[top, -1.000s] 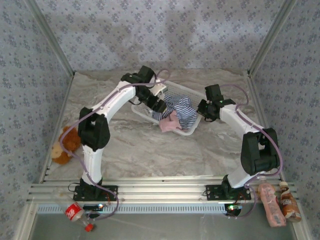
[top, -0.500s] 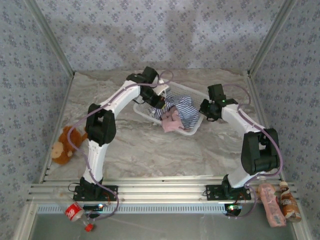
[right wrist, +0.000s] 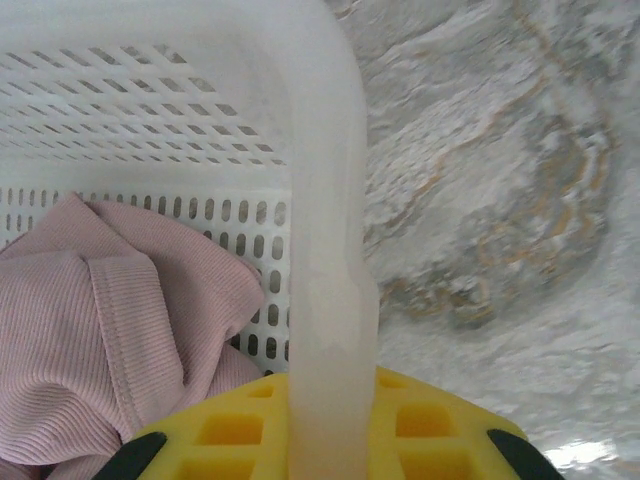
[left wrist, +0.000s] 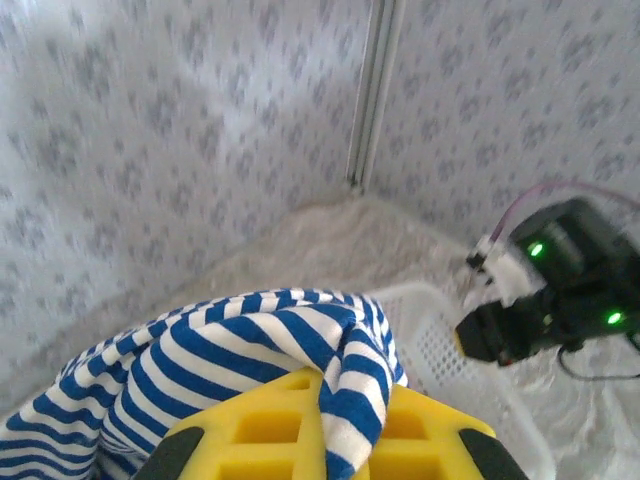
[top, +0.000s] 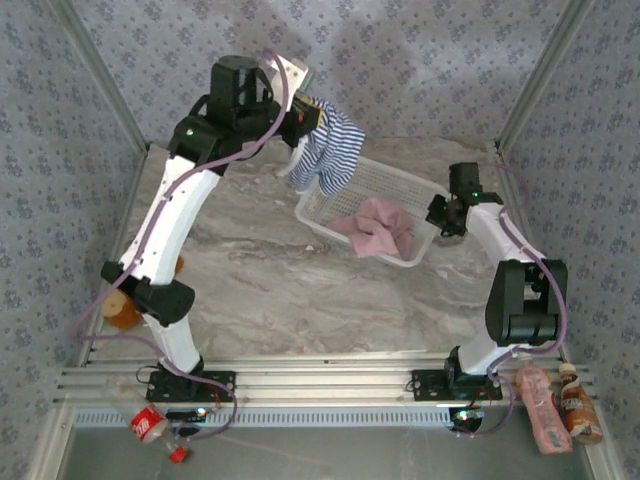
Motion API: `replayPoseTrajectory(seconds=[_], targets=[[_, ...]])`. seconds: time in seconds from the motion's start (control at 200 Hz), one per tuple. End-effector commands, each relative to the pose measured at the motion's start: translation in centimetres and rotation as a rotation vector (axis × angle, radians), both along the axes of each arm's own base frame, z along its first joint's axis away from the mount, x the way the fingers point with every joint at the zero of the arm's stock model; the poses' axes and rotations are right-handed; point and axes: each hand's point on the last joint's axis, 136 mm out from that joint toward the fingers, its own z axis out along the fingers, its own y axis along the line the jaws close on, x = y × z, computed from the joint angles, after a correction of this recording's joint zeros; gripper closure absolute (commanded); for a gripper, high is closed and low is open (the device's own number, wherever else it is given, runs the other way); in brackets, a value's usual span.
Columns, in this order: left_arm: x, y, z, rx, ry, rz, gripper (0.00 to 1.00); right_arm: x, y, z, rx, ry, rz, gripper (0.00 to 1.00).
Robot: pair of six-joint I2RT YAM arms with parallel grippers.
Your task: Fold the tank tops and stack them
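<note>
The basket takes up the middle of the table, so my right gripper will next drag the rim of the basket [top: 400,185] outward toward the far marble corner, which lies outward of it, and let it go.
The striped tank top [top: 326,150] hangs in the air above the basket's far left corner, pinched by my raised left gripper [top: 305,116]. In the left wrist view the striped cloth [left wrist: 260,340] bunches between the yellow jaws of the left gripper [left wrist: 332,440]. The pink tank top [top: 374,228] lies crumpled inside the white lattice basket [top: 400,185]. My right gripper [top: 446,214] is shut on the basket's right rim [right wrist: 325,250], which runs straight between its fingers [right wrist: 430,425]. The pink top [right wrist: 110,330] sits just left of that rim.
A brown stuffed toy [top: 120,310] lies at the table's left edge, partly behind the left arm. Three bottles [top: 545,405] rest by the front rail. Marble tabletop [right wrist: 480,200] spreads right of the basket; patterned walls close three sides.
My left gripper shut on the striped top in the basket and lifted it high and back. The basket, with the right gripper on its rim, shifted to the right.
</note>
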Motion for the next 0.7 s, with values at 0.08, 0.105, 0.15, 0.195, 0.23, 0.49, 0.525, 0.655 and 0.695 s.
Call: replayPoseTrajectory(seconds=[0.08, 0.105, 0.15, 0.195, 0.23, 0.49, 0.525, 0.655, 0.695], targets=[[-3.1, 3.5, 6.1, -0.041, -0.104, 0.089, 0.99, 1.5, -4.2, 1.4, -0.135, -0.001, 0.064, 0.91], [-3.5, 4.0, 6.0, -0.029, -0.097, 0.097, 0.99, 1.6, -4.7, 1.6, -0.149, 0.000, 0.073, 0.91], [-4.2, 4.8, 5.1, 0.007, -0.065, 0.114, 0.98, 2.1, -5.8, 1.7, -0.179, -0.001, 0.081, 0.91], [-4.7, 5.5, 3.5, 0.045, -0.019, 0.129, 0.98, 1.9, -6.8, 1.4, -0.195, 0.027, 0.089, 0.91], [-5.3, 6.0, 2.2, 0.060, 0.015, 0.138, 0.98, 2.2, -7.7, 1.4, -0.206, 0.030, 0.085, 0.90], [-8.5, 9.4, -8.9, -0.116, 0.221, 0.260, 1.00, 6.0, -11.4, 0.2, -0.125, 0.050, 0.106, 0.90], [-9.0, 9.6, -10.4, -0.117, 0.258, 0.267, 1.00, 6.5, -11.7, 0.2, -0.140, 0.056, 0.096, 0.89], [-10.2, 9.8, -17.2, -0.109, 0.403, 0.284, 1.00, 7.7, -11.5, 0.6, -0.153, 0.036, 0.052, 0.70], [-10.4, 9.8, -19.2, -0.112, 0.433, 0.289, 1.00, 8.0, -11.7, 0.6, -0.174, 0.025, 0.038, 0.64]])
